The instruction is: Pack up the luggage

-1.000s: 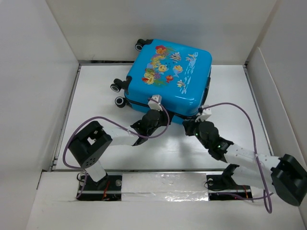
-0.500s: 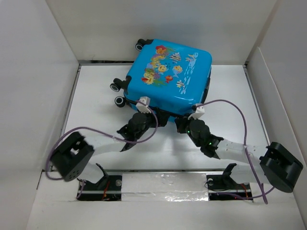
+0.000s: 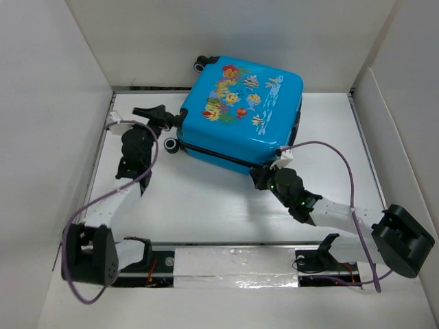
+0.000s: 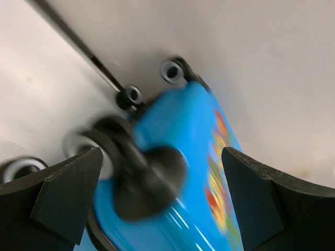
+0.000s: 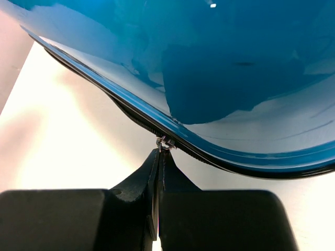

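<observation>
My left gripper will move down onto the black wheel at the luggage's corner, with its open fingers around it, since the wheel is still beyond the fingertips and not yet between them.
The luggage, a bright-blue hard-shell suitcase with a fish print, lies closed and flat at the back of the table. My left gripper stands open at its left corner, beside the caster wheels. In the blurred left wrist view, the luggage and a black wheel mount lie beyond the wide-open fingers of my left gripper. My right gripper is at the front edge. In the right wrist view my right gripper is shut on the zipper pull under the blue shell.
White walls box in the table on the left, back and right. A purple cable loops from the right wrist over the table. The suitcase's far wheel touches the back wall.
My left gripper let go at the suitcase's front edge, opened wide and swung left to the wheel corner. My right gripper slid slightly left along the zipper, staying shut.
</observation>
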Robot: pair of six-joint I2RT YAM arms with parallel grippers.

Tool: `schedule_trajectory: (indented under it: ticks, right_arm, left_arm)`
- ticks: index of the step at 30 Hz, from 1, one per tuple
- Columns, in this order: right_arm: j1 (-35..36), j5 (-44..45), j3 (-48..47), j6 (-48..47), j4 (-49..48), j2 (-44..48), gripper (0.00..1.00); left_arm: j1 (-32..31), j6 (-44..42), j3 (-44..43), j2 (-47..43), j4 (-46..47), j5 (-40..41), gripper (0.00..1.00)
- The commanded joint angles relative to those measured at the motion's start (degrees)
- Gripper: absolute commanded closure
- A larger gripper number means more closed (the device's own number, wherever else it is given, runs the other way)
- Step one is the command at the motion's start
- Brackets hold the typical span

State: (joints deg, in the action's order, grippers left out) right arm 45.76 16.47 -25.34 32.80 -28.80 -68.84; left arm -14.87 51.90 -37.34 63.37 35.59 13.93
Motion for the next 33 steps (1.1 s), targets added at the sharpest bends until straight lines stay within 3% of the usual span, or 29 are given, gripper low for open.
schedule_trajectory:
  ticks: [1,2,5,9,13,14,21,25,28,29,33]
  right_arm:
    - [0.3,-4.34,-1.02,-0.63,-7.41,1.34,1.0]
    - [0.3,-5.04,-1.11,-0.63,-7.59,1.08,1.0]
    - [0.3,-6.35,-1.2,-1.07,-8.9,0.29,1.0]
    - [0.3,-7.42,-1.11,-1.68,-9.35,0.11,1.0]
    - [0.3,-7.77,-0.94,-1.95,-9.26,0.11,1.0]
    - [0.3,-7.94,-0.94,-1.95,-9.17,0.02,1.0]
    - [-1.37,-9.0,-1.11,-1.77,-9.0,-0.07,1.0]
    - [-3.3,-10.31,-1.99,-1.77,-8.73,-0.16,1.0]
    - [-5.23,-11.72,-2.78,-1.95,-8.21,0.46,1.0]
    - [-5.24,-12.33,-2.78,-2.03,-7.94,1.16,1.0]
    - [-8.57,-14.27,-4.18,-2.82,-5.66,2.21,1.0]
  left_arm:
    - [10.8,12.34,-4.04,7.0,-0.53,-13.08,0.01]
    - [15.18,13.31,-5.36,9.29,-1.4,-16.27,0.01]
    - [19.6,15.16,-8.27,15.98,0.69,-24.38,0.01]
    - [20.67,14.1,-12.74,24.22,1.76,-30.01,0.01]
    - [20.67,18.49,-11.97,30.48,14.12,-39.83,0.01]
    - [20.67,21.37,-11.01,31.36,21.55,-40.91,0.01]
    - [20.15,28.68,-6.6,37.17,40.94,-43.99,0.02]
    - [18.22,27.12,-8.71,37.26,42.89,-44.52,0.26]
    - [17.16,25.45,-8.54,36.03,43.33,-43.82,0.56]
    - [17.16,25.01,-8.28,35.68,42.98,-43.56,0.75]
    - [15.49,21.41,-6.26,31.92,41.75,-41.98,0.96]
